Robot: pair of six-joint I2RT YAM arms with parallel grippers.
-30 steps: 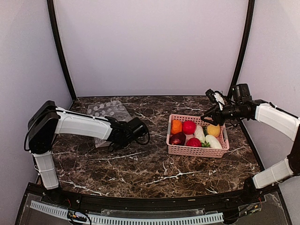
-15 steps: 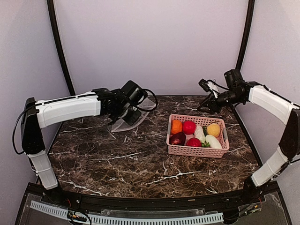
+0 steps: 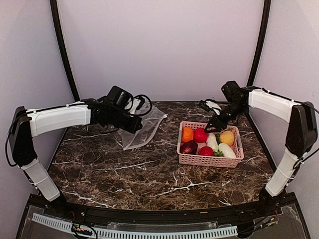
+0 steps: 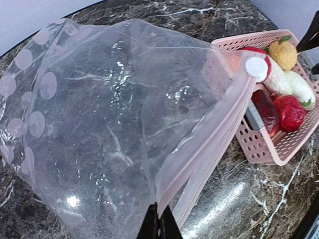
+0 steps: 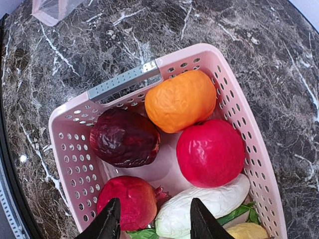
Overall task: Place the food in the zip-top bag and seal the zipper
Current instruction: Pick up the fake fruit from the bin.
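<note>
I need to lower my right gripper, which hangs over the white-green vegetable, and shift it toward the orange piece, onto the red fruit [image 5: 211,153] next to that piece.
The clear dotted zip-top bag [image 3: 143,130] hangs from my left gripper [image 3: 133,124], left of the basket, its lower end on the table. In the left wrist view my left gripper [image 4: 159,226] is shut on the bag [image 4: 99,124] at the pinkish zipper strip [image 4: 209,144], whose two lips are parted near the jaws. The food lies in the pink basket [image 5: 75,164]: orange piece [image 5: 180,100], maroon piece [image 5: 124,137], red apple [image 5: 214,152], red pomegranate [image 5: 127,201], white-green vegetable [image 5: 209,206]. My right gripper [image 5: 154,219] is open and empty above them, over the basket [image 3: 209,160].
The basket has a grey handle [image 5: 124,82] on its near-left rim. A yellow piece [image 3: 227,137] and a second white vegetable [image 3: 227,150] lie at its right end. Curved black frame posts [image 3: 65,50] stand at the back corners. The bag's corner shows far left [image 5: 52,10].
My left gripper lifted the bag off the left of the table and carried it up and right toward the basket. My right gripper shifted a little left and down above the basket's back.
</note>
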